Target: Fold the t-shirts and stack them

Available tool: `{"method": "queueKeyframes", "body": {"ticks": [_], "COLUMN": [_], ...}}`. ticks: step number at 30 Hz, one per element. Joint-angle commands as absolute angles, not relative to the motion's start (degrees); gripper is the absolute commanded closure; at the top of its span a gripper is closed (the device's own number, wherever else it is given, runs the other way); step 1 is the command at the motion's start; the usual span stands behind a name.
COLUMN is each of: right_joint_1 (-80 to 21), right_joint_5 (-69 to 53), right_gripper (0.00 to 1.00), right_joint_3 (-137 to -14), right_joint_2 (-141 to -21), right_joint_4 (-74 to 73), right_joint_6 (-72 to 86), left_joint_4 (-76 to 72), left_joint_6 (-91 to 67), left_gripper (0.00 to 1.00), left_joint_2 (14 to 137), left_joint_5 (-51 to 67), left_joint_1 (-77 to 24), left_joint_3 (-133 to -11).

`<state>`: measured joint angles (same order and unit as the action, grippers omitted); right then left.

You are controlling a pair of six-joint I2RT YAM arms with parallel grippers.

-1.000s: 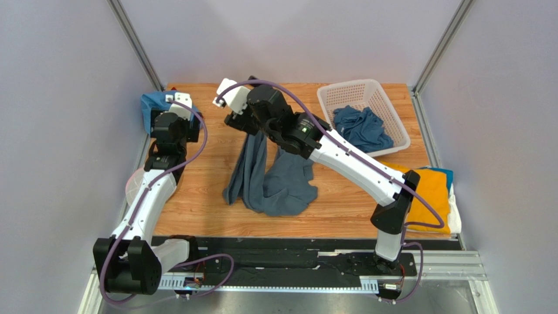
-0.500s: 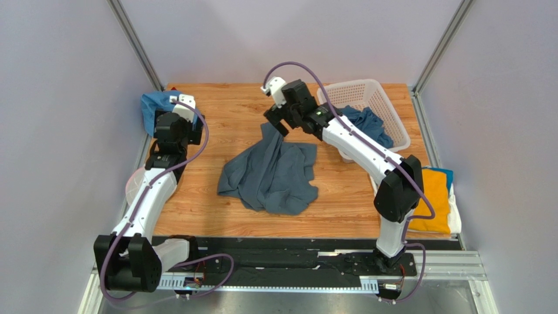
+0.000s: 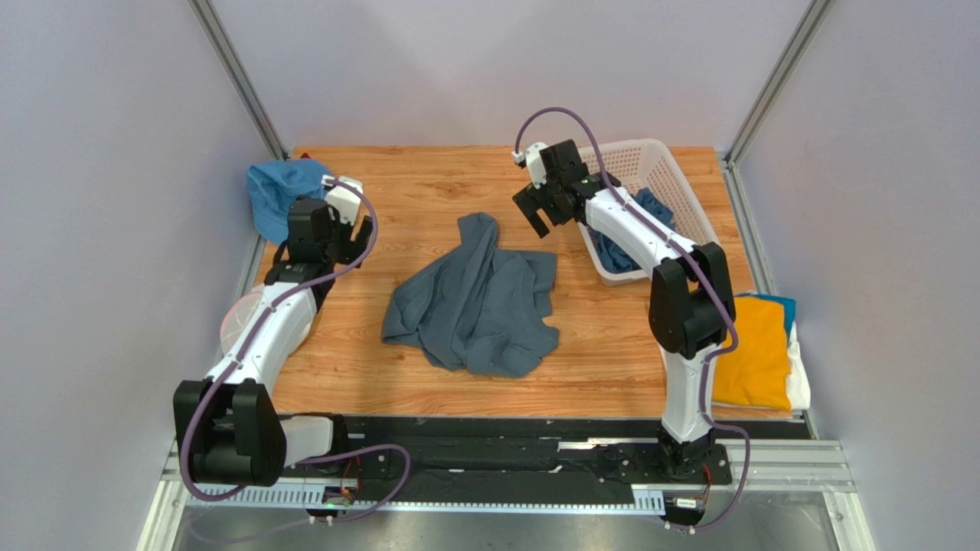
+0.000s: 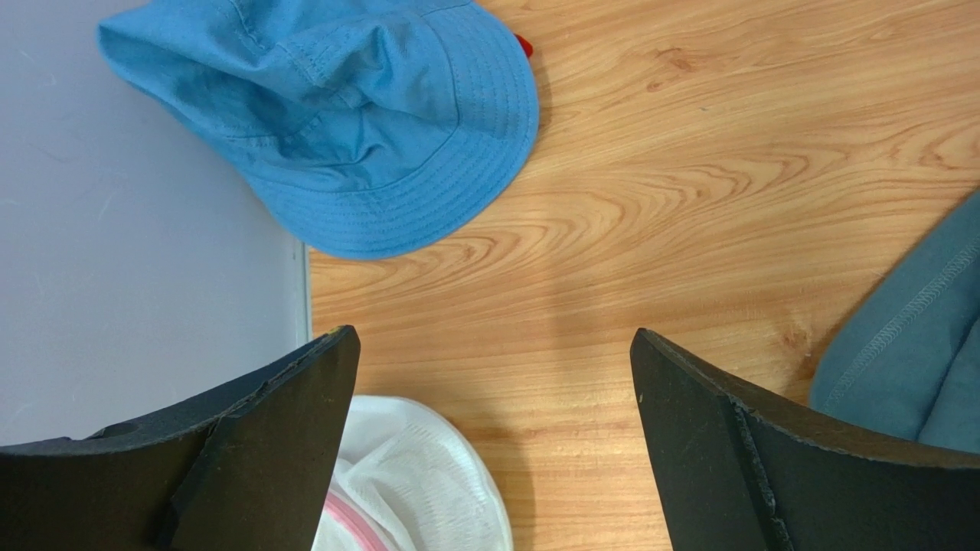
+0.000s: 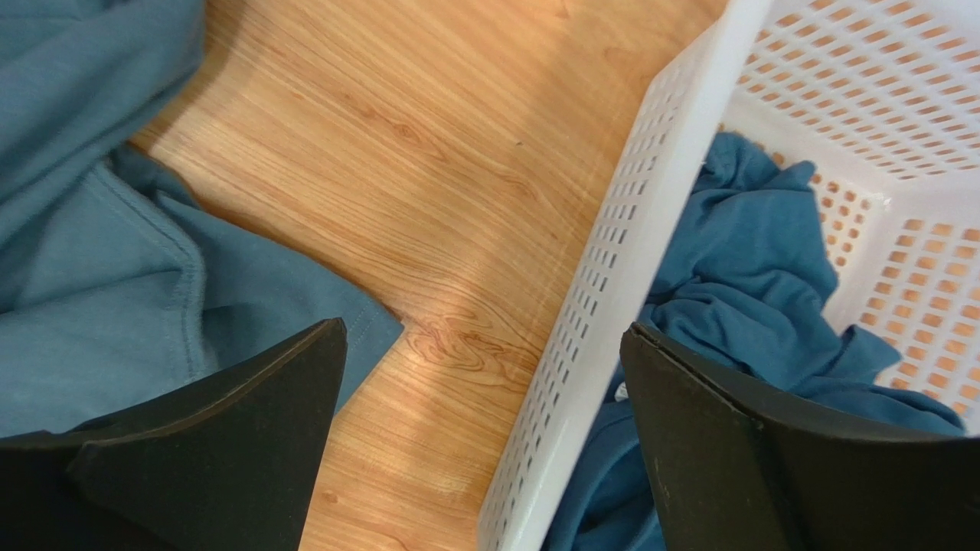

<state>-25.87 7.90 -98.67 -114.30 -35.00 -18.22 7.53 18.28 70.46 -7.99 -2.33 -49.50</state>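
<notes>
The basket's rim facing the crumpled shirt sits nearer one open finger, so the right gripper will go down and move toward the basket (image 3: 644, 155) next, with its fingers on both sides of that rim.
A dark slate-blue t-shirt (image 3: 477, 301) lies crumpled in the middle of the wooden table; its edge shows in the left wrist view (image 4: 920, 344) and the right wrist view (image 5: 104, 230). Another slate-blue t-shirt (image 5: 748, 287) sits bunched in the white basket (image 3: 644, 155). A mustard-yellow t-shirt (image 3: 759, 350) lies flat at the right edge, with bright blue and white cloth showing under it. My right gripper (image 3: 533, 215) hangs open and empty above the basket's left wall (image 5: 644, 264). My left gripper (image 3: 328, 247) is open and empty over bare wood (image 4: 492, 335), left of the crumpled shirt.
A bright blue brimmed hat (image 3: 282, 189) lies at the far left corner (image 4: 345, 115). A round white mesh pouch with pink edging (image 3: 242, 327) sits by the left edge, partly under my left finger (image 4: 403, 482). Grey walls close in the table on three sides.
My right gripper let go of the slate-blue shirt, which dropped into a heap on the table, and the arm swung right to the basket. My left gripper shifted slightly to the right.
</notes>
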Motion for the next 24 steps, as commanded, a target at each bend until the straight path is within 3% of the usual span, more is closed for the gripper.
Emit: {"method": "queueKeyframes", "body": {"ticks": [1,12,15,16,18,19,21,22,23,24], "right_joint_1": [-24.52,-20.31,-19.25,-18.99,-17.58,-17.14,-15.47,-15.03,-13.99,-13.54], "right_joint_5": [6.42,6.06,6.5,6.68,6.42,6.15,5.72,5.71,5.8,6.06], "right_gripper": [0.06,0.1,0.29,0.41,0.51,0.64,0.76,0.93,1.0,1.0], "right_joint_3": [-99.14,-98.62,-98.7,-98.88,-99.31,-100.19,-101.33,-102.03,-102.39,-102.65], "right_joint_2": [-116.71,-119.0,-120.32,-120.76,-121.37,-121.99,-122.69,-123.3,-123.57,-123.75], "right_joint_4": [-34.81,-33.93,-34.01,-34.01,-34.36,-34.63,-35.68,-35.86,-36.03,-36.12], "right_joint_6": [-17.93,-19.07,-19.42,-19.42,-19.25,-18.99,-18.72,-18.46,-18.37,-18.28], "left_joint_4": [6.77,7.03,7.21,7.21,7.38,7.47,7.38,7.38,7.3,7.29], "left_joint_6": [20.21,20.65,20.48,20.57,20.74,20.92,21.09,21.18,21.27,21.36], "left_gripper": [0.03,0.03,0.04,0.04,0.04,0.04,0.04,0.04,0.04,0.04], "left_joint_2": [69.61,68.91,68.91,68.91,68.73,68.56,68.29,68.29,68.03,67.94], "left_joint_5": [-6.5,-6.5,-6.42,-6.33,-6.42,-6.5,-6.42,-6.33,-6.33,-6.33], "left_joint_1": [-1.93,-1.93,-1.93,-1.93,-1.93,-1.93,-1.93,-1.93,-1.93,-1.93], "left_joint_3": [-49.4,-49.04,-48.96,-48.96,-49.04,-48.87,-48.69,-48.6,-48.43,-48.34]}}
